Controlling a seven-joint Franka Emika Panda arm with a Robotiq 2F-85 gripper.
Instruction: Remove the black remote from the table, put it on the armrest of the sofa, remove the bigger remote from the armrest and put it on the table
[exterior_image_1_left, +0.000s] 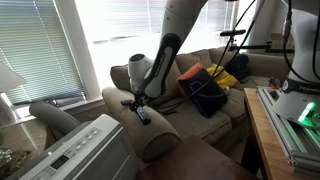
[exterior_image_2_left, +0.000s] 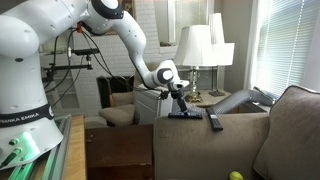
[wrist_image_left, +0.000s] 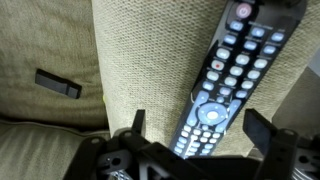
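Observation:
The bigger remote's round button ring (exterior_image_1_left: 142, 112) (wrist_image_left: 210, 115) is below my gripper, between its open fingers, so I should lower my gripper to it and close across the remote's narrow width.
The bigger remote (wrist_image_left: 225, 75), long and dark with rows of light grey buttons, lies lengthwise on the grey-tan armrest (wrist_image_left: 140, 50) of the sofa (exterior_image_1_left: 205, 60). It also shows in both exterior views (exterior_image_1_left: 143, 115) (exterior_image_2_left: 184, 115). My gripper (wrist_image_left: 195, 120) is open and hovers just over the remote's lower end, with one finger on each side and neither touching it. The gripper also shows in both exterior views (exterior_image_1_left: 131, 100) (exterior_image_2_left: 182, 104). The small black remote (wrist_image_left: 58, 83) lies on the sofa fabric to the left of the bigger one, and on the seat in an exterior view (exterior_image_2_left: 215, 122).
The dark brown table (exterior_image_2_left: 120, 150) stands at the armrest's front end (exterior_image_1_left: 200, 165). A white appliance (exterior_image_1_left: 80, 155) sits beside the armrest. Bags and clothes (exterior_image_1_left: 205, 85) lie on the sofa seat. A bench with green-lit equipment (exterior_image_1_left: 290, 125) stands to one side. Lamps (exterior_image_2_left: 200, 45) stand behind.

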